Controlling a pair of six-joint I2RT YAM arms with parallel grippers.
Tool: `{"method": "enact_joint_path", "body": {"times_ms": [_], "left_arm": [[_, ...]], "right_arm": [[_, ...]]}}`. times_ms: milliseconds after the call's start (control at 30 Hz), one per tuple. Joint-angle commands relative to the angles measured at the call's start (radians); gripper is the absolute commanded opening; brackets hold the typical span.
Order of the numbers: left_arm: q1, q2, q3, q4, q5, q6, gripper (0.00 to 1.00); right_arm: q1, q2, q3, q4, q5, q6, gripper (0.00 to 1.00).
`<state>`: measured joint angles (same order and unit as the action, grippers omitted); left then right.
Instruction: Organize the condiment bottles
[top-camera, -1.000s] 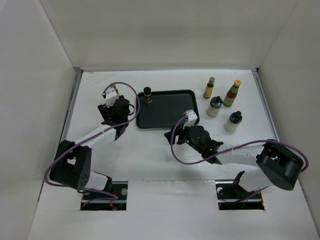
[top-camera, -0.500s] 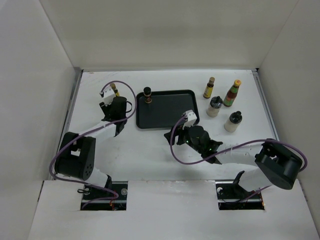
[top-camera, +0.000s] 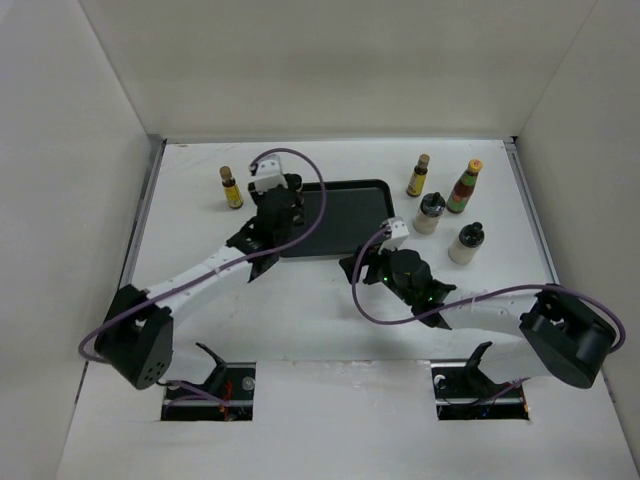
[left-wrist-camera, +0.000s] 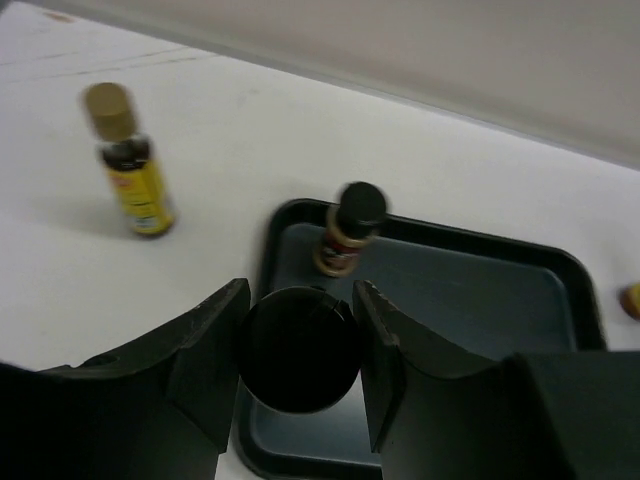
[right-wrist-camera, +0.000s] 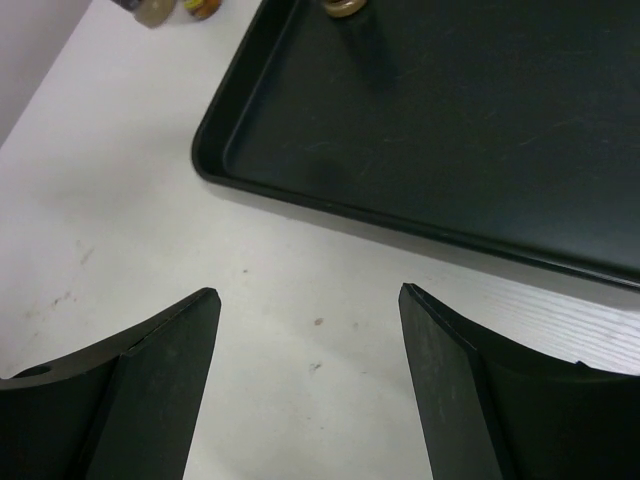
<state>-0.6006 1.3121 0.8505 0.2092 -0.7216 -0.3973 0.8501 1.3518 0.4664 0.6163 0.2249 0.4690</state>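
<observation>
The bottom of the tray is bare beside the dark-brown, black-capped bottle. I need to move my left gripper to the right in the top view next, lower it and let go there.
My left gripper (top-camera: 283, 200) hangs over the left end of the black tray (top-camera: 345, 215). In the left wrist view its fingers (left-wrist-camera: 215, 330) press both sides of a round black top (left-wrist-camera: 300, 350), apparently a bottle's cap seen from above; the body is hidden. A dark-brown bottle with a black cap (left-wrist-camera: 348, 228) stands in the tray's far left corner. A dark-brown, yellow-labelled bottle with a tan cap (top-camera: 231, 188) stands left of the tray. My right gripper (top-camera: 358, 268) is open and empty above the table just before the tray's near edge (right-wrist-camera: 450, 250).
Right of the tray stand a slim brown bottle (top-camera: 419, 176), the red bottle with a yellow cap (top-camera: 464, 187) and two whitish black-capped bottles (top-camera: 430, 213) (top-camera: 466, 244). White walls close in the table at the left, back and right.
My left arm has swung right, from beside the tan-capped bottle to over the tray's left end. The tan-capped bottle now stands in full view. My right gripper has shifted slightly right.
</observation>
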Motion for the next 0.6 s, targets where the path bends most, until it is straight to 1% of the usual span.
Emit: {"method": "enact_joint_path", "body": {"times_ms": [0,167,333,433,567], "left_arm": [[-0.069,0.122,0.106,0.05,0.034,0.017,0.28],[-0.101,0.323,0.28,0.102,0.097,0.025,0.28],[-0.067,0.525,0.45,0.121,0.113,0.087,0.28],[-0.043,0.599,0.51,0.111,0.122,0.094,0.28],[-0.02,0.645,0.541,0.116,0.134,0.106,0.28]], "right_arm": [[-0.042,-0.049,-0.028,0.079,0.034,0.034,0.79],[-0.073,-0.066,-0.04,0.074,0.011,0.062,0.79],[-0.07,-0.063,-0.032,0.065,0.008,0.059,0.79],[-0.07,-0.072,-0.032,0.069,0.011,0.051,0.79],[-0.07,-0.066,-0.032,0.065,0.007,0.054,0.79]]}}
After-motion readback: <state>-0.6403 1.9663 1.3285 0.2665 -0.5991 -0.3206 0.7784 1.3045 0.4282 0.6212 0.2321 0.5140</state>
